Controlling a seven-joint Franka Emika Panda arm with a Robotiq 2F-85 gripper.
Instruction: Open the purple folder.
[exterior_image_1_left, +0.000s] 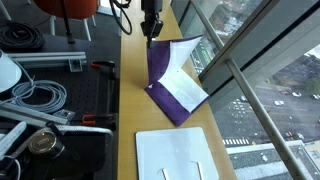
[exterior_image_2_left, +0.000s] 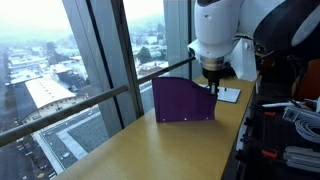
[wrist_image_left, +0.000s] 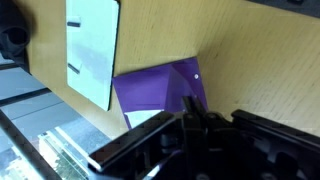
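Note:
I need to lower my gripper away from the white sheet to the bare tabletop below it and release the cover's edge, as the cover (exterior_image_2_left: 185, 100) still stands nearly upright.
The purple folder (exterior_image_1_left: 172, 80) lies on the wooden table by the window, half open. Its top cover (exterior_image_2_left: 185, 100) stands lifted almost upright, and white paper (exterior_image_1_left: 183, 72) shows inside. My gripper (exterior_image_1_left: 152, 30) is above it, shut on the cover's upper edge (exterior_image_2_left: 211, 84). In the wrist view the purple folder (wrist_image_left: 155, 85) spreads below my closed fingers (wrist_image_left: 190, 108), with the cover's edge pinched between them.
A plain white flat sheet (exterior_image_1_left: 175, 155) lies on the table nearer the camera, also in the wrist view (wrist_image_left: 92, 45). Window glass and railing (exterior_image_1_left: 240, 75) run along the table's edge. Cables and tools (exterior_image_1_left: 40, 95) crowd the dark bench beside the table.

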